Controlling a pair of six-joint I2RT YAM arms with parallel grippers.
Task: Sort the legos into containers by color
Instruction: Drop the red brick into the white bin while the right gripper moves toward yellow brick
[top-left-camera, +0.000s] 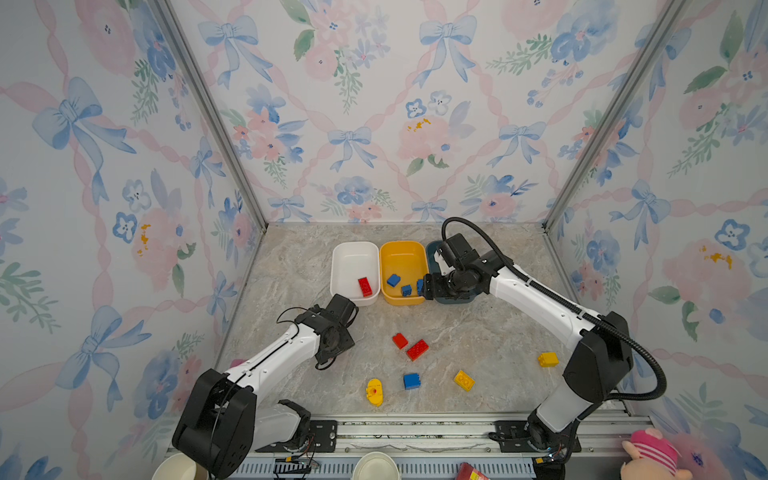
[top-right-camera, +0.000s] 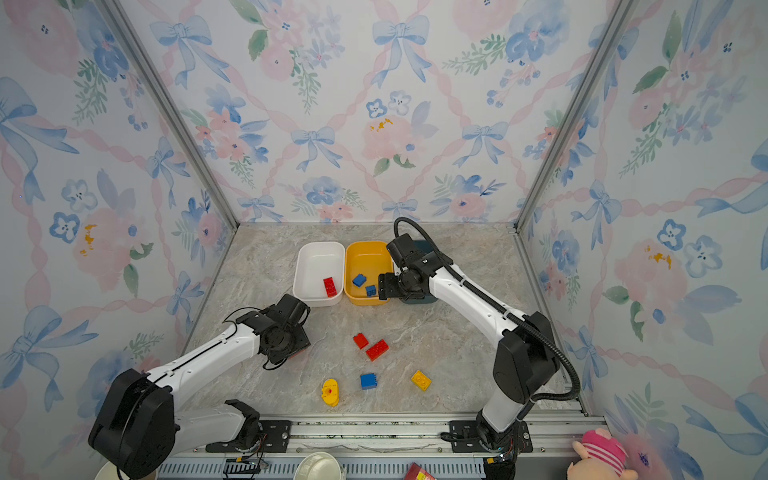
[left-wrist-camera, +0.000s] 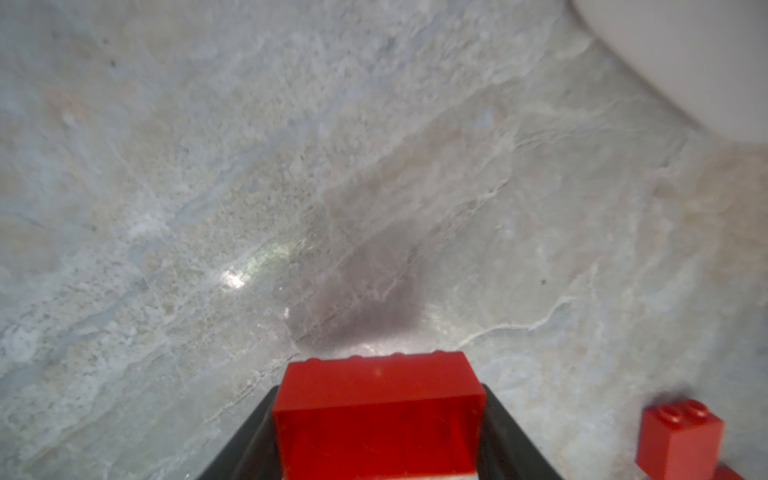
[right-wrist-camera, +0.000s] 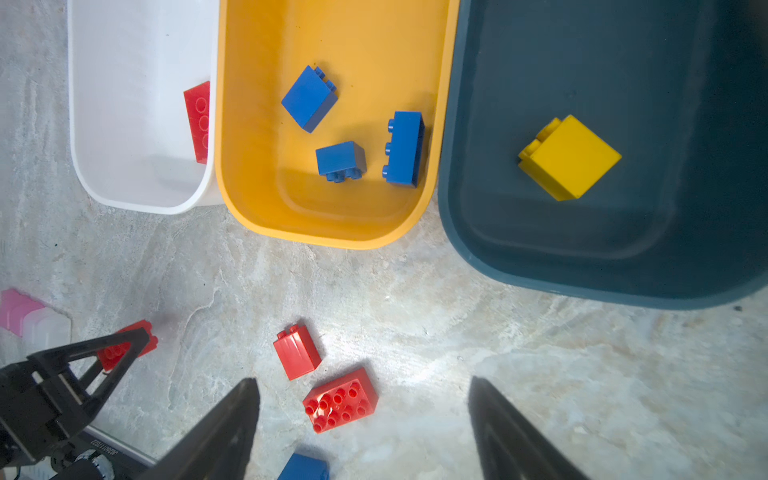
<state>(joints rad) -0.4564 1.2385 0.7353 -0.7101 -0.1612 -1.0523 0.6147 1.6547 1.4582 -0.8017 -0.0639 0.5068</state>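
I will next raise my left gripper's lego outward over the near half of the white tub (right-wrist-camera: 133, 124) and release it; that tub lies outward and already holds a red lego.
My left gripper (left-wrist-camera: 379, 399) is shut on a red lego (left-wrist-camera: 374, 419) just above the table, left of two loose red legos (top-left-camera: 400, 340) (top-left-camera: 417, 350). My right gripper (right-wrist-camera: 363, 384) is open and holds nothing, hovering at the front edge of the yellow tub (right-wrist-camera: 374, 62) and teal tub (right-wrist-camera: 623, 232). The white tub (right-wrist-camera: 133, 124) holds one red lego (right-wrist-camera: 198, 120), the yellow tub holds three blue legos (right-wrist-camera: 309, 97), and the teal tub one yellow lego (right-wrist-camera: 569, 158). A blue lego (top-left-camera: 411, 381), two yellow legos (top-left-camera: 464, 380) (top-left-camera: 548, 359) and a rounded yellow one (top-left-camera: 374, 392) lie near the front.
A flat pink block (right-wrist-camera: 16, 311) lies left of my left gripper. Two paper cups (top-left-camera: 376, 467) (top-left-camera: 178, 467) and a pink plush toy (top-left-camera: 652, 457) sit beyond the front rail. Wallpapered walls close in the left, right and back.
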